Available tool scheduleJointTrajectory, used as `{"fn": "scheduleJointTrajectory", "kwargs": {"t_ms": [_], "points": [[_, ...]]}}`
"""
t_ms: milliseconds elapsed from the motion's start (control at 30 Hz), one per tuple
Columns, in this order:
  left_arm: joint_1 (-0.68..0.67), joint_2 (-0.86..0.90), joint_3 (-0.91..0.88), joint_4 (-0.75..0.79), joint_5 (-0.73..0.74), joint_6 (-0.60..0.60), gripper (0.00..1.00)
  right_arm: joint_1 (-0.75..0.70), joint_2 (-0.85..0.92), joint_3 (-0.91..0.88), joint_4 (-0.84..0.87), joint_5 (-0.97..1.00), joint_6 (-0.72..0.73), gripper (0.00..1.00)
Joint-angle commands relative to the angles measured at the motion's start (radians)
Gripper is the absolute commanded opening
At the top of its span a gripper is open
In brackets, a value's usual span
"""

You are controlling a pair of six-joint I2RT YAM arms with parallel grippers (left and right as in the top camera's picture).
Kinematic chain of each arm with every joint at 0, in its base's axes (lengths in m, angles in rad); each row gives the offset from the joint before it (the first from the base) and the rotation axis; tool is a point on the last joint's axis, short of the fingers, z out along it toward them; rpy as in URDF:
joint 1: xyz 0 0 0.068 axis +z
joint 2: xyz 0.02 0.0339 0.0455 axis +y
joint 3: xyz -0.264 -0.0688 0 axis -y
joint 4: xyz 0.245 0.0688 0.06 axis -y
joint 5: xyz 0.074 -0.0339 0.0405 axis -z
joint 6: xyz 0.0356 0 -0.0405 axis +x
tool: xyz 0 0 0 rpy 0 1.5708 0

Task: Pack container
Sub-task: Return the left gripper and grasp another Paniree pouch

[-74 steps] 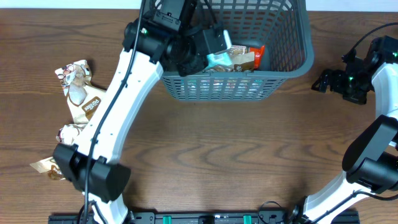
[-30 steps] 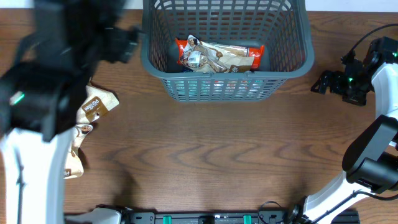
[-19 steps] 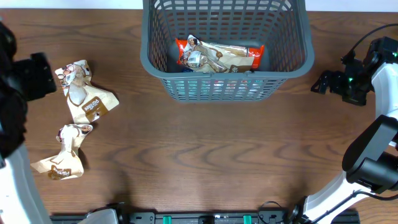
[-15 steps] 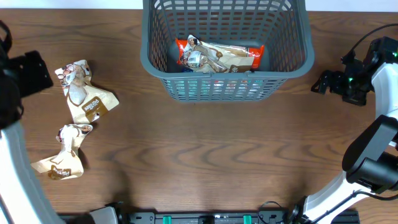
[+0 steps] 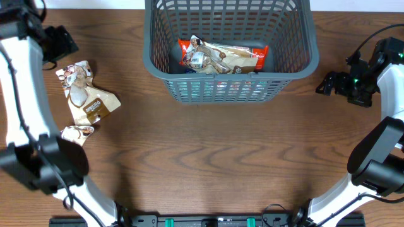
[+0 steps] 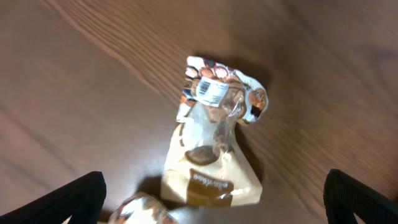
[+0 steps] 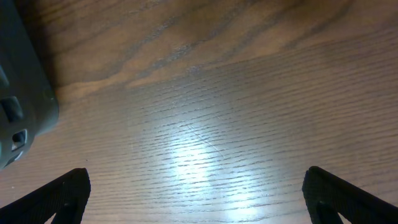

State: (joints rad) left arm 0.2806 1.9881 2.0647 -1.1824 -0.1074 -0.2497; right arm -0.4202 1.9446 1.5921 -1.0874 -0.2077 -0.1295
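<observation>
The brown-and-clear snack packet is still outside the basket and below the open fingers, so the robot's left gripper should go down next onto the packet's narrow middle.
The container [image 5: 293,69], a grey-blue lattice basket, stands at the table's far centre with several snack packets [image 5: 221,57] lying in it. Two more packets lie on the wood at the left: a cream and brown one [image 5: 85,94], and a smaller one [image 5: 77,132] partly behind my left arm. My left gripper [image 5: 62,41] hangs open just beyond them, holding nothing. In the left wrist view the cream packet [image 6: 214,140] lies below my left gripper [image 6: 214,200], and the smaller packet [image 6: 140,211] sits at the bottom edge. My right gripper [image 5: 326,82] stands open and empty, right of the basket.
My right gripper [image 7: 205,199] looks down on bare wood, with a corner of the basket [image 7: 18,106] at the left edge of its wrist view. My left arm [image 5: 28,126] runs down the table's left side. The right arm [image 5: 379,145] stands along the right edge.
My left arm has swung away from the basket, out to the table's far left, and now hangs over the loose packets. The right arm has not moved.
</observation>
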Motion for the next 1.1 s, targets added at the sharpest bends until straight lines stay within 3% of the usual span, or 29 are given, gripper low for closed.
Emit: {"fn": "scheduleJointTrajectory", "kwargs": {"t_ms": [0,333,800,933,1000,1067], "points": [[0.004,0.099,0.001,0.000,0.031,-0.026,0.98,0.010,0.004,-0.002,-0.002,0.002,-0.024,0.99],[0.003,0.283,-0.023,0.014,0.097,-0.017,0.99,0.010,0.004,-0.002,0.016,0.002,-0.025,0.99],[0.002,0.283,-0.329,0.184,0.127,-0.018,0.99,0.010,0.003,-0.002,0.014,0.003,-0.034,0.99],[0.002,0.283,-0.346,0.188,0.127,-0.018,0.83,0.010,0.001,-0.002,-0.001,0.027,-0.034,0.99],[0.002,0.277,-0.346,0.189,0.127,-0.018,0.64,0.010,0.001,-0.002,-0.004,0.028,-0.037,0.99],[0.001,0.265,-0.346,0.185,0.127,-0.018,0.54,0.010,0.000,-0.002,-0.005,0.028,-0.036,0.99]]}}
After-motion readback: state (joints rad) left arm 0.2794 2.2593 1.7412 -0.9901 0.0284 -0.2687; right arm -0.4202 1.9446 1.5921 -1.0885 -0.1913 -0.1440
